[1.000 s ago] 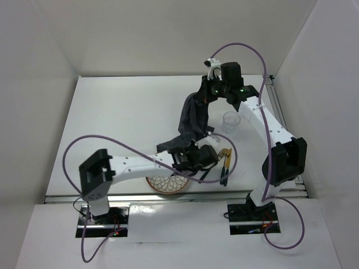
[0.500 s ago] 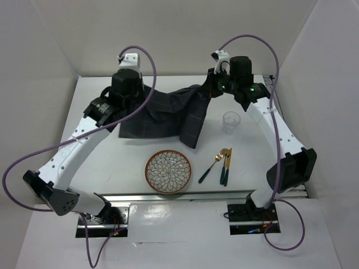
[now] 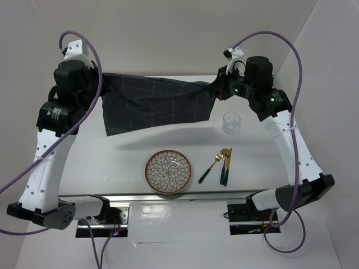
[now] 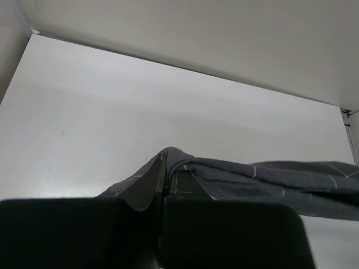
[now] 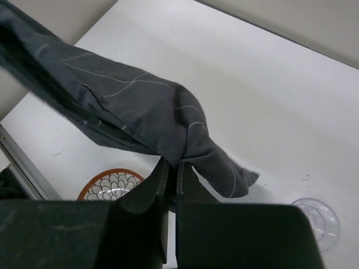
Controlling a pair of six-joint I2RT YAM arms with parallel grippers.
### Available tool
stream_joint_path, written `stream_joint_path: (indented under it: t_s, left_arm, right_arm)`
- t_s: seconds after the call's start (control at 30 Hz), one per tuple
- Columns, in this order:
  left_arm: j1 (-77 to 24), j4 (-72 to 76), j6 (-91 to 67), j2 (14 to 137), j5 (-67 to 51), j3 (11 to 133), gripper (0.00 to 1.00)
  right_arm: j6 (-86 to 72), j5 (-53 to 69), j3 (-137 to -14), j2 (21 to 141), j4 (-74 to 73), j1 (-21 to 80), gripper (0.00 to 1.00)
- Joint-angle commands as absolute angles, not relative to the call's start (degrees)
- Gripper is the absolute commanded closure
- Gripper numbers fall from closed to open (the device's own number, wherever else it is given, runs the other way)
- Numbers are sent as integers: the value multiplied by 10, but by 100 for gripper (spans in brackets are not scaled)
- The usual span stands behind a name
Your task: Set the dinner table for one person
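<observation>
I should next lower my right gripper outward to the far edge of the table and let go of the mat, because the mat (image 3: 157, 103) hangs in midair and that edge is below and outward of it.
A dark grey grid-lined cloth mat (image 3: 157, 103) hangs stretched in the air above the far half of the white dinner table (image 3: 106, 157). My left gripper (image 3: 102, 83) is shut on its left corner (image 4: 168, 162). My right gripper (image 3: 216, 88) is shut on its right corner (image 5: 174, 151). A patterned plate (image 3: 168, 171) with an orange rim lies near the front edge; it also shows in the right wrist view (image 5: 109, 184). A gold fork (image 3: 212, 166) and a gold knife (image 3: 226, 167) with dark handles lie right of the plate. A clear glass (image 3: 230, 122) stands behind them.
White walls enclose the table on the left, back and right. A metal rail (image 3: 179, 196) runs along the front edge by the arm bases. Purple cables loop from both arms.
Both arms have swung up and apart. The left arm went from the plate area to the far left, and the cloth went from a bunched heap to a stretched sheet held in the air.
</observation>
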State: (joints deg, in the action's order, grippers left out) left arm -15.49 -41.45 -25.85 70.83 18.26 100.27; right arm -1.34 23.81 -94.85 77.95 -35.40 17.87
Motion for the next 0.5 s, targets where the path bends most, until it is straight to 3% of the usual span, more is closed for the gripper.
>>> stream_joint_path:
  t_s: [0.0, 0.13, 0.3, 0.33, 0.37, 0.4, 0.43, 0.47]
  left_arm:
    - [-121, -405, -258, 746, 145, 1026, 100]
    - [-59, -373, -257, 827, 102, 1043, 100]
    - [-27, -354, -262, 991, 76, 1133, 100]
    - [-27, -359, -269, 1064, 81, 1187, 100]
    - [-27, -359, -274, 1103, 81, 1219, 100]
    - [-27, -382, -279, 1144, 86, 1257, 92]
    - [-27, -400, -279, 1225, 86, 1345, 42]
    - [-22, -420, -290, 1261, 86, 1386, 17]
  right_arm:
    - [-4, 233, -969, 805, -349, 183, 100]
    - [2, 225, -976, 873, -292, 171, 100]
    - [-4, 273, -1054, 1060, -234, 142, 100]
    - [-10, 273, -1110, 1096, -228, 135, 99]
    - [-22, 265, -1146, 1175, -228, 130, 90]
    - [-31, 265, -1189, 1218, -241, 130, 68]
    - [-38, 265, -1284, 1257, -249, 124, 41]
    - [-57, 265, -1331, 1298, -261, 124, 13]
